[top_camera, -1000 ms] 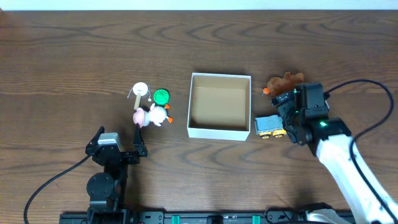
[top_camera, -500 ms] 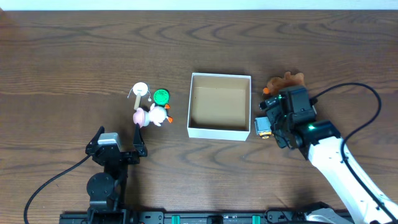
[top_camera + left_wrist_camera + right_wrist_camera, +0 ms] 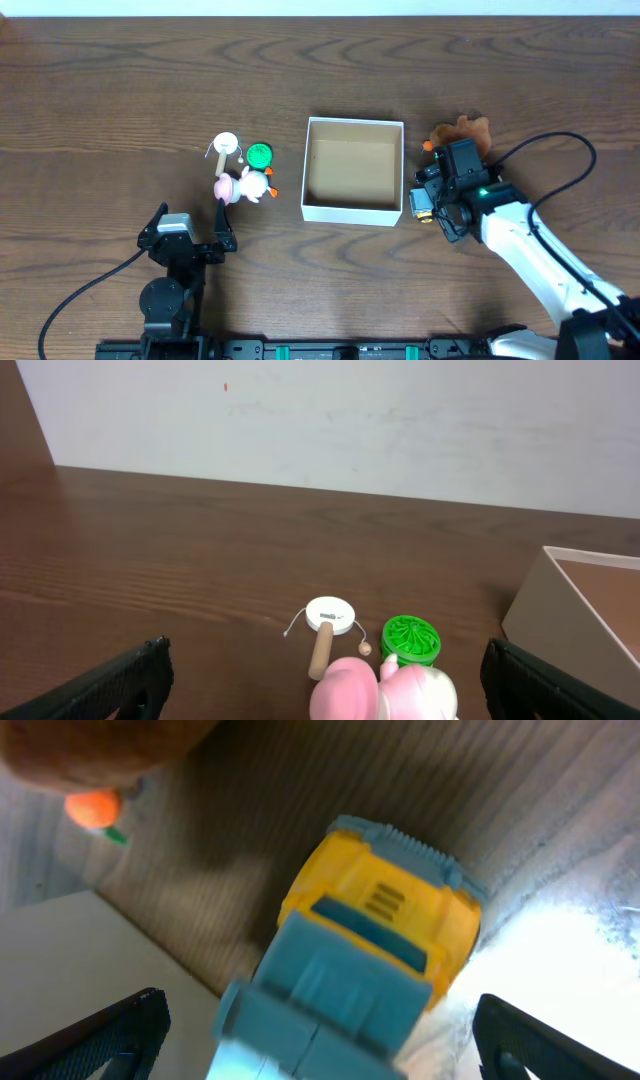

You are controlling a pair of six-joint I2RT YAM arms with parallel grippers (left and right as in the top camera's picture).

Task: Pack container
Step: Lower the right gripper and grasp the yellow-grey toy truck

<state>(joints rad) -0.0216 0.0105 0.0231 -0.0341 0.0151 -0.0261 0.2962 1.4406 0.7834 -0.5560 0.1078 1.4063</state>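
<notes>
My right gripper has its fingers spread, and next I should lower them around the toy truck, around its blue and yellow body (image 3: 422,204) (image 3: 355,945), and close them.
The container (image 3: 353,211), a square white-walled box with a tan inside, stands mid-table; nothing shows inside it. My right gripper (image 3: 432,200) is open and hangs over a yellow and blue toy truck (image 3: 420,203) just right of the container. In the right wrist view the truck (image 3: 380,940) lies between the spread jaws (image 3: 320,1040), beside the container's white wall (image 3: 80,970). A brown plush toy (image 3: 462,129) lies behind the truck. My left gripper (image 3: 186,243) is open and empty near the front edge, with a pink toy (image 3: 385,688) ahead of it.
Left of the container lie a white disc with a stick (image 3: 226,146), a green round toy (image 3: 260,154) and the pink toy (image 3: 243,187). The left wrist view shows the disc (image 3: 330,615), the green toy (image 3: 412,640) and the container's corner (image 3: 560,600).
My right gripper has moved left and lower toward the container and now covers most of the truck. The left arm and the toys on the left have not moved.
</notes>
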